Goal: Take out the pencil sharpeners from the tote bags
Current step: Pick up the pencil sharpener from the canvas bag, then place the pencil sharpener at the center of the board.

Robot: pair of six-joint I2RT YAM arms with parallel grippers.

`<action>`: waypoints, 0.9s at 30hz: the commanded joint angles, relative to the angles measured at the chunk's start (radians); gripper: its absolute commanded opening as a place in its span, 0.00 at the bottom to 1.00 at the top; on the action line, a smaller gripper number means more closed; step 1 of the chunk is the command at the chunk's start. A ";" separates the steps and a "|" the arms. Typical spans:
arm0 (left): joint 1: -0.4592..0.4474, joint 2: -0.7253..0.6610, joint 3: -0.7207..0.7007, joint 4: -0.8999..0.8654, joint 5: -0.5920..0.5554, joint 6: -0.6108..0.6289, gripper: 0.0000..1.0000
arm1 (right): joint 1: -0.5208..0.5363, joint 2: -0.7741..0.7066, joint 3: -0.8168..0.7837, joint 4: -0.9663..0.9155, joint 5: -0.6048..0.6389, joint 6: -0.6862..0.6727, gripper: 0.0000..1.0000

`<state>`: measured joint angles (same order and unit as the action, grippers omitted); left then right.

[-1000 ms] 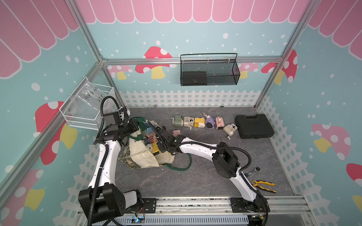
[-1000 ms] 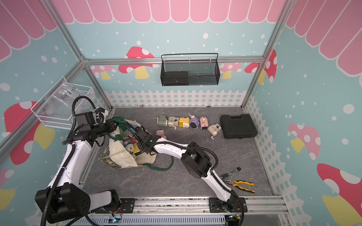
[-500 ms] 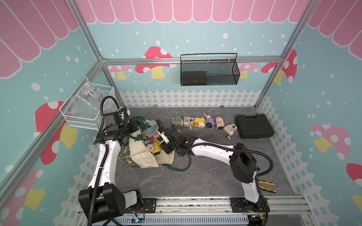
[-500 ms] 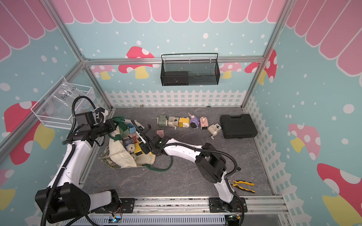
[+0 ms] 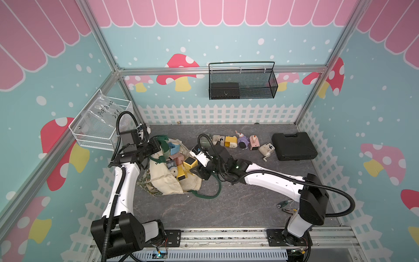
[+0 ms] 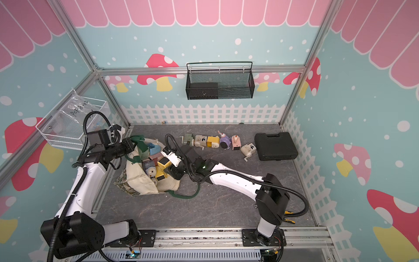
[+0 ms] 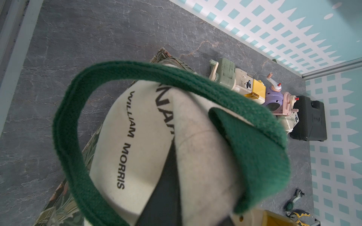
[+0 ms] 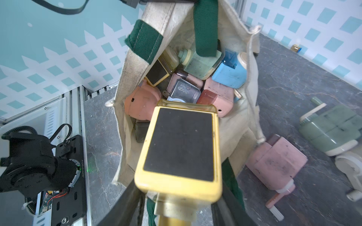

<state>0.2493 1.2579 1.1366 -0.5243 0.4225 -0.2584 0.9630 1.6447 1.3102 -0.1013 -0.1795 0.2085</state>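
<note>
The robot's right gripper needs to move away from the bag and down, and release the yellow sharpener on the floor past the pink one's crank (image 8: 316, 207), because that spot is clear.
The cream tote bag (image 5: 167, 183) (image 6: 140, 181) lies on the grey floor with its mouth held up. My left gripper (image 5: 158, 148) (image 7: 172, 197) is shut on the bag's rim by the green handle (image 7: 78, 101). My right gripper (image 5: 195, 169) (image 8: 176, 205) is shut on a yellow pencil sharpener (image 5: 190, 161) (image 8: 180, 152) just over the mouth. Several more sharpeners fill the bag: blue (image 8: 229, 74), pink (image 8: 143, 103), green (image 8: 199, 64). A row of several sharpeners (image 5: 230, 141) (image 6: 213, 141) lies at the back. A pink one (image 8: 274, 164) lies beside the bag.
A black case (image 5: 293, 146) sits at the back right. Yellow-handled pliers (image 5: 288, 208) lie near the right arm's base. The bag's other green handle (image 5: 208, 192) loops over the floor. A black mesh basket (image 5: 242, 84) and a white wire basket (image 5: 99, 127) hang on the walls.
The right arm has drawn back to the right, bringing the yellow sharpener up out of the bag's mouth. The left arm has stayed where it was, holding the bag.
</note>
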 commanded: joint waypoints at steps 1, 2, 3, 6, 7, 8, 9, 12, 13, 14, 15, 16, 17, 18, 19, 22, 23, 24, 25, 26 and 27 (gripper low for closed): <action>0.004 -0.019 0.016 0.128 0.045 -0.007 0.00 | -0.075 -0.096 -0.086 0.052 -0.041 -0.020 0.32; 0.005 -0.018 0.016 0.128 0.045 -0.007 0.00 | -0.104 -0.117 -0.118 0.061 -0.058 -0.007 0.31; 0.005 -0.018 0.015 0.130 0.046 -0.008 0.00 | -0.137 -0.139 -0.150 0.074 -0.079 0.007 0.31; 0.005 -0.018 0.017 0.128 0.048 -0.008 0.00 | -0.242 -0.203 -0.247 0.115 -0.136 0.047 0.31; 0.004 -0.016 0.017 0.130 0.049 -0.007 0.00 | -0.275 -0.213 -0.272 0.128 -0.152 0.054 0.31; 0.004 -0.015 0.018 0.129 0.048 -0.008 0.00 | -0.304 -0.214 -0.290 0.135 -0.163 0.062 0.31; 0.004 -0.015 0.018 0.130 0.048 -0.008 0.00 | -0.325 -0.207 -0.297 0.137 -0.168 0.069 0.31; 0.004 -0.017 0.016 0.129 0.049 -0.008 0.00 | -0.397 -0.152 -0.296 0.139 -0.191 0.101 0.31; 0.004 -0.017 0.016 0.130 0.047 -0.008 0.00 | -0.420 -0.128 -0.295 0.147 -0.199 0.119 0.31; 0.005 -0.019 0.015 0.129 0.045 -0.008 0.00 | -0.440 -0.100 -0.294 0.155 -0.210 0.134 0.31; 0.005 -0.018 0.014 0.130 0.045 -0.008 0.00 | -0.452 -0.073 -0.286 0.154 -0.221 0.137 0.30; 0.004 -0.019 0.014 0.130 0.046 -0.008 0.00 | -0.462 -0.045 -0.273 0.153 -0.234 0.133 0.30; 0.004 -0.019 0.014 0.130 0.047 -0.008 0.00 | -0.470 -0.022 -0.264 0.153 -0.243 0.128 0.30; 0.004 -0.018 0.016 0.130 0.047 -0.008 0.00 | -0.475 0.005 -0.251 0.154 -0.248 0.125 0.30; 0.004 -0.018 0.016 0.130 0.048 -0.008 0.00 | -0.480 0.029 -0.237 0.154 -0.252 0.122 0.30; 0.005 -0.017 0.016 0.130 0.049 -0.008 0.00 | -0.490 0.106 -0.191 0.147 -0.279 0.140 0.30; 0.004 -0.017 0.016 0.130 0.048 -0.008 0.00 | -0.491 0.127 -0.180 0.150 -0.298 0.144 0.30; 0.004 -0.018 0.015 0.129 0.047 -0.008 0.00 | -0.491 0.148 -0.166 0.154 -0.318 0.151 0.30; 0.004 -0.019 0.016 0.130 0.047 -0.008 0.00 | -0.491 0.167 -0.154 0.159 -0.337 0.156 0.30; 0.005 -0.019 0.015 0.128 0.047 -0.008 0.00 | -0.491 0.182 -0.145 0.167 -0.349 0.163 0.30; 0.004 -0.020 0.015 0.128 0.045 -0.007 0.00 | -0.491 0.200 -0.135 0.174 -0.361 0.169 0.30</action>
<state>0.2493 1.2587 1.1366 -0.5224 0.4225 -0.2584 0.4747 1.8225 1.1290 0.0124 -0.4580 0.3531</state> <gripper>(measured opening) 0.045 0.500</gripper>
